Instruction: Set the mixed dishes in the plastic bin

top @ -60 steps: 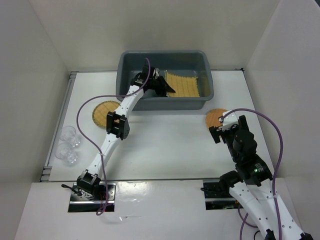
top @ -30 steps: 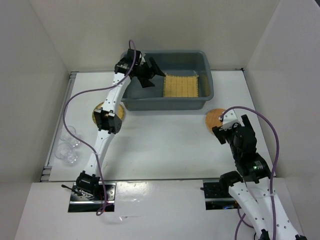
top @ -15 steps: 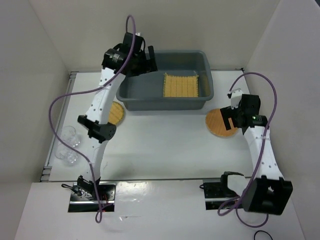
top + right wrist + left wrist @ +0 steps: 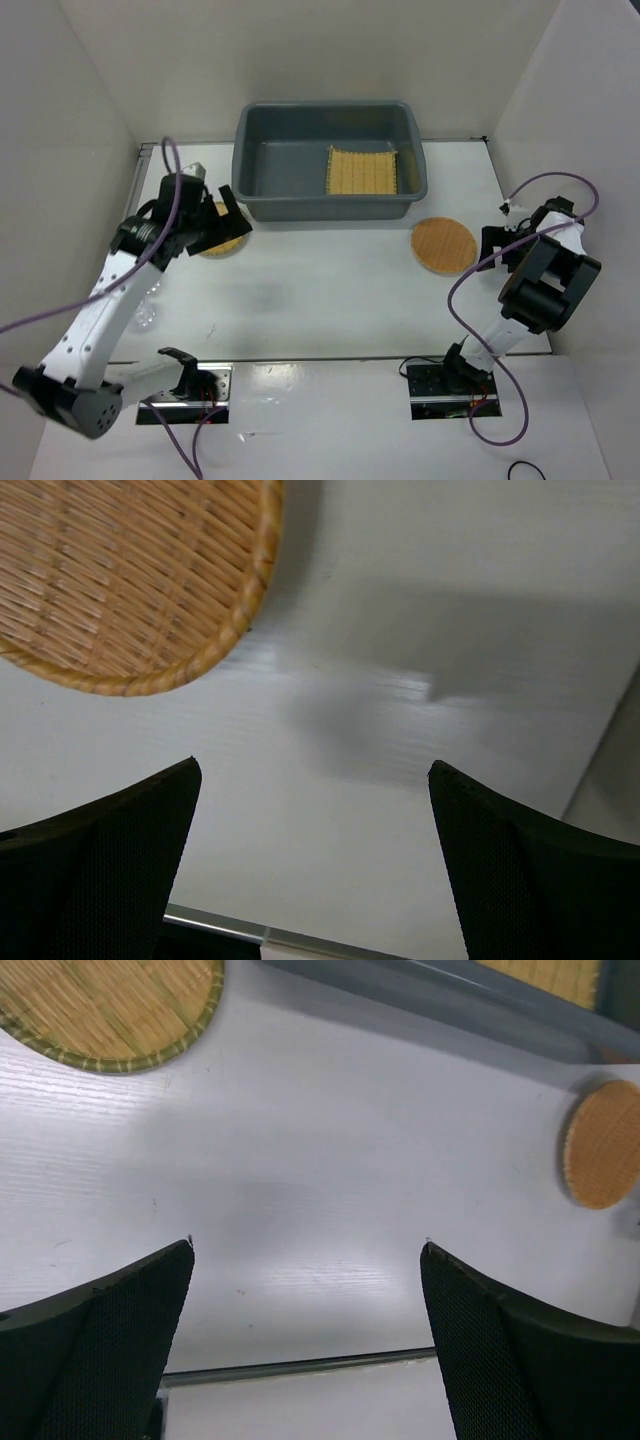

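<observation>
My right gripper should tilt and go down to the left in the top view, onto the disc's rim facing it, as the orange-brown disc point(image 4: 444, 245) lies flat on the tabletop.
The plastic bin point(image 4: 415, 185) stands at the back of the table with the square yellow mat point(image 4: 362, 170) lying flat inside it. A round yellow woven plate point(image 4: 110, 1005) lies on the table left of the bin, partly under my left gripper point(image 4: 235, 212), which hovers open and empty. The orange-brown disc point(image 4: 444, 245) lies in front of the bin's right corner. My right gripper point(image 4: 488, 250) is just right of the disc, open and empty, with the disc's rim point(image 4: 120, 570) in its wrist view. The left wrist view also catches the disc point(image 4: 605, 1145).
White side walls close in the table on the left, right and back. A clear item point(image 4: 147, 312) near the left edge is mostly hidden behind my left arm. Purple cables loop off both arms. The bin's front wall point(image 4: 450, 1000) runs across the top of the left wrist view.
My left arm has swung up out of the bin to over the round plate. My right arm has shifted right, off the disc. My left gripper has opened; the right stayed open.
</observation>
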Tool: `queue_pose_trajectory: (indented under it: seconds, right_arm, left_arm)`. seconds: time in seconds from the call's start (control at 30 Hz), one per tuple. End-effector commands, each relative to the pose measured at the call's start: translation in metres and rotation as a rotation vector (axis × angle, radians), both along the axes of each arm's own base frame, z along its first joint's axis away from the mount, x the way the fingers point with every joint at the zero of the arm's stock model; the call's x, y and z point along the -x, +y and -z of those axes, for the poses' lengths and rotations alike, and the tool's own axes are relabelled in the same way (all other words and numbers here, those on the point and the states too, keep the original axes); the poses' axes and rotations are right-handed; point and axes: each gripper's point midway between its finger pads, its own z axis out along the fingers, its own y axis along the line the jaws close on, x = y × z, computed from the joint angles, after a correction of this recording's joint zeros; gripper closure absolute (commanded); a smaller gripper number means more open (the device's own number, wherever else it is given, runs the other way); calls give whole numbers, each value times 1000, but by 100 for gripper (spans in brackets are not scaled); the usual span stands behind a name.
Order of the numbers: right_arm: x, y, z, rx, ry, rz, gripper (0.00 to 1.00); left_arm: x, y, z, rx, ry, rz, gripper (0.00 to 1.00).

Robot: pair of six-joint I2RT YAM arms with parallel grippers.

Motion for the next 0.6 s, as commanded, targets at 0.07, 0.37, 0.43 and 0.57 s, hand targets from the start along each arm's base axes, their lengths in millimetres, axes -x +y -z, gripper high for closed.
queue_pose_trajectory:
  seconds: [0.07,0.37,0.43,0.57]
  right_arm:
    - [-5,20,9,-141,-30,-37,1]
    - [-11,35,57,-586,48,31,1]
    - [-10,50,65,-633,91,7,1]
    - [-11,66,80,-645,139,-64,1]
  left_arm:
    - [24,-4,-11,167,-103,-3,0]
    - [51,-3,-8,226,-71,-6,0]
    - [53,-5,-11,241,-64,-8,0]
    - [59,-4,-12,274,-69,-33,0]
